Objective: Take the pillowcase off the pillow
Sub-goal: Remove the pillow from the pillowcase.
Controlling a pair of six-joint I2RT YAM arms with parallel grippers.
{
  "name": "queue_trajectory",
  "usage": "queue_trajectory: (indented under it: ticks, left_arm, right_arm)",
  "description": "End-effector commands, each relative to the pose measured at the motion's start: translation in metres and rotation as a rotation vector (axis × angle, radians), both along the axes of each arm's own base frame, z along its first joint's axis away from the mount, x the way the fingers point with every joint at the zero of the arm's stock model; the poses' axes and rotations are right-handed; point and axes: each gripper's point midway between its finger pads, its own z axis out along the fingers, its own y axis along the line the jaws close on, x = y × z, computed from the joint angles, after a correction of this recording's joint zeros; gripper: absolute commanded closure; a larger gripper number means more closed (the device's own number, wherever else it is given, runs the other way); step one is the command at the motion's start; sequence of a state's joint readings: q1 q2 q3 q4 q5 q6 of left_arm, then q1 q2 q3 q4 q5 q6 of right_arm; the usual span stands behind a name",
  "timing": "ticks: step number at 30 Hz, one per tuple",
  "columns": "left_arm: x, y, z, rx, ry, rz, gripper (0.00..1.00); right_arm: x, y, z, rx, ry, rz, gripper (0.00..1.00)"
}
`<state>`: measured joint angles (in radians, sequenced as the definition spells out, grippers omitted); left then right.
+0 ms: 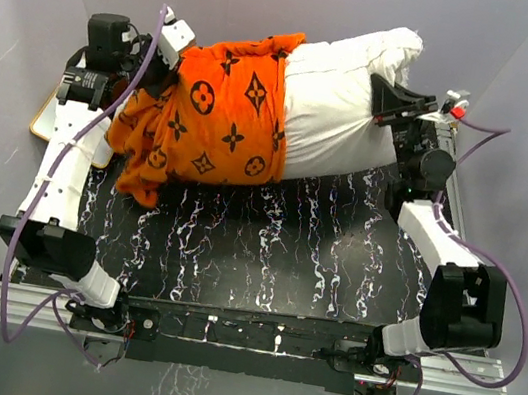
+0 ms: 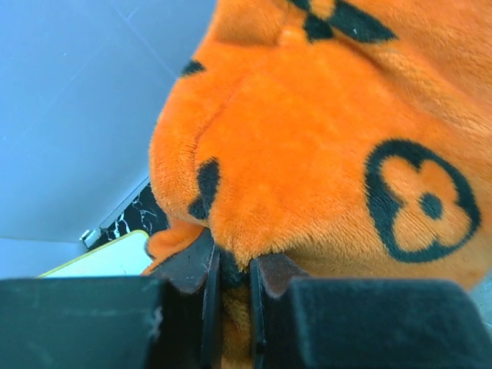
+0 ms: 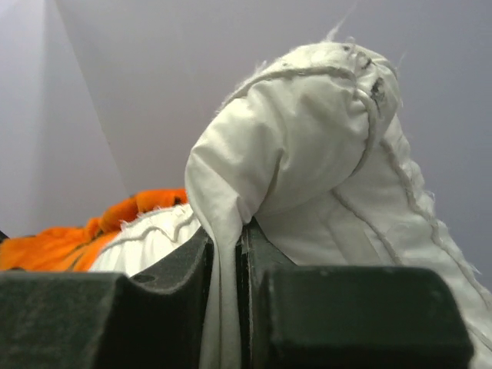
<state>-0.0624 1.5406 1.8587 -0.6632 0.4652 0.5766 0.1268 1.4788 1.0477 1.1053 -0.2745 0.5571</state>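
I will next move my left gripper down and back toward the black marbled tabletop and let go of the fold of orange plush (image 2: 307,169) there, because the pillowcase's end is held raised.
The orange pillowcase (image 1: 211,123) with dark brown motifs covers the left half of the white pillow (image 1: 340,104), which hangs in the air between my grippers. My left gripper (image 1: 160,64) is at the pillowcase's far left end, shut on a fold of the orange plush (image 2: 307,169); the gripper (image 2: 234,265) pinches it between both fingers. My right gripper (image 1: 386,101) is at the pillow's bare right end, shut on a pinch of white pillow fabric (image 3: 307,154), which hangs between the fingers of the gripper (image 3: 228,246). The pillowcase (image 3: 61,238) shows low at left.
A small white board with a wood frame (image 1: 54,122) lies at the table's left edge, partly under my left arm; the same board (image 2: 108,261) shows in the left wrist view. The black marbled tabletop (image 1: 266,249) spreads in front of the pillow. Grey walls enclose the table.
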Motion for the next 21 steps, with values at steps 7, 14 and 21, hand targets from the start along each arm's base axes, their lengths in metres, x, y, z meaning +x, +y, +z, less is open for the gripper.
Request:
queue_trajectory:
  ticks: [7,14,21]
  left_arm:
    - [-0.106,-0.044,-0.105,0.16,0.084,-0.258,1.0]
    - [-0.115,-0.039,-0.122,0.183,0.132,-0.246,1.0]
    - [-0.106,-0.04,-0.098,0.188,0.089,-0.243,1.0]
  right_arm:
    - [-0.025,-0.042,-0.105,0.087,0.321,-0.219,0.32]
    - [-0.033,-0.086,-0.174,0.214,0.645,-0.44,0.02]
    - [-0.02,-0.111,-0.154,0.259,0.654,-0.478,0.02]
